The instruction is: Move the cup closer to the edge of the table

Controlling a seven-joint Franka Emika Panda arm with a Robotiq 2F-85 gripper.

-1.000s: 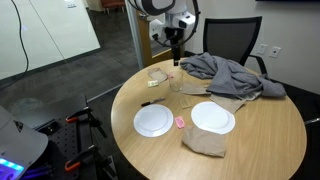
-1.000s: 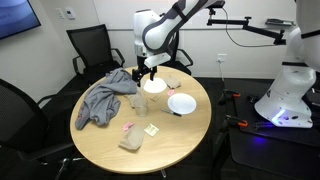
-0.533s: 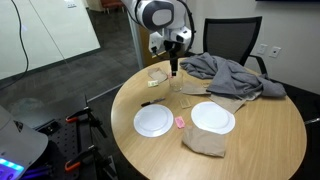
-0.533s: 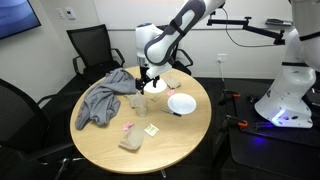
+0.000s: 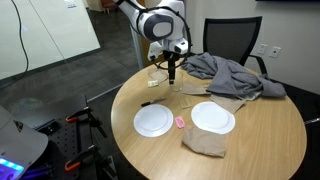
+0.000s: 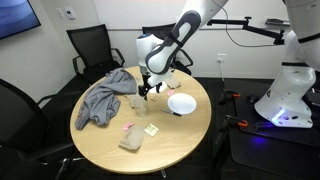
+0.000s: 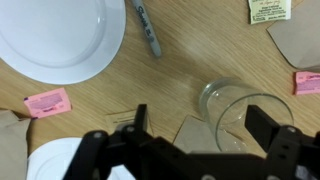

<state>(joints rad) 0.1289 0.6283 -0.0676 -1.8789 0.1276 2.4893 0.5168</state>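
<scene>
My gripper comes down astride the cup's rim (image 7: 219, 120) next and closes on it, since one finger hangs over the cup's opening and the other beside it.
The cup (image 7: 238, 116) is a small clear tumbler standing upright on the light tan round table (image 5: 255, 140). It also shows in both exterior views (image 5: 176, 87) (image 6: 139, 102). My gripper (image 7: 205, 130) is open and hangs low over the cup, which lies between the two fingers, closer to the right finger in the wrist view. In both exterior views (image 5: 172, 73) (image 6: 148, 90) the fingers hover just above the cup. Nothing is held.
Two white plates (image 5: 153, 121) (image 5: 212, 117) lie nearby, with a black marker (image 7: 146, 28) and pink packets (image 7: 47, 101). A grey cloth (image 5: 230, 72) is heaped behind the cup, and crumpled tan napkins (image 5: 205, 142) lie nearby. Office chairs stand around the table.
My gripper has come down toward the cup, still open. The cup and the other things have not moved.
</scene>
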